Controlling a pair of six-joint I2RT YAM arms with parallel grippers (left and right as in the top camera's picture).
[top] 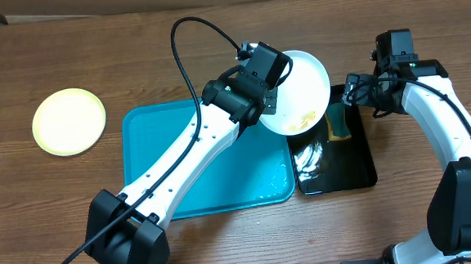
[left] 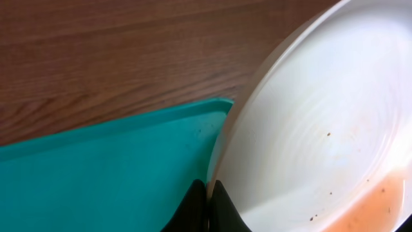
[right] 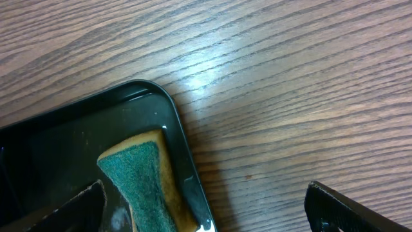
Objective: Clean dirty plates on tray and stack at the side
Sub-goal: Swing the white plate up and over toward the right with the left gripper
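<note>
I should next move my left gripper left in the overhead view and down to release the white plate's rim on the pale yellow-green plate, as that lies beside the tray.
My left gripper is shut on the rim of a white dirty plate, holding it tilted over the right end of the turquoise tray and the black tray. In the left wrist view the fingertips pinch the plate's edge above the tray. Dark specks and an orange smear show on the plate. A pale yellow-green plate lies on the table at the left. My right gripper stands open over the black tray's far right corner, above a sponge.
A narrow glossy black tray lies right of the turquoise one, with a green and yellow sponge at its far end. In the right wrist view the black tray's corner borders bare wooden table.
</note>
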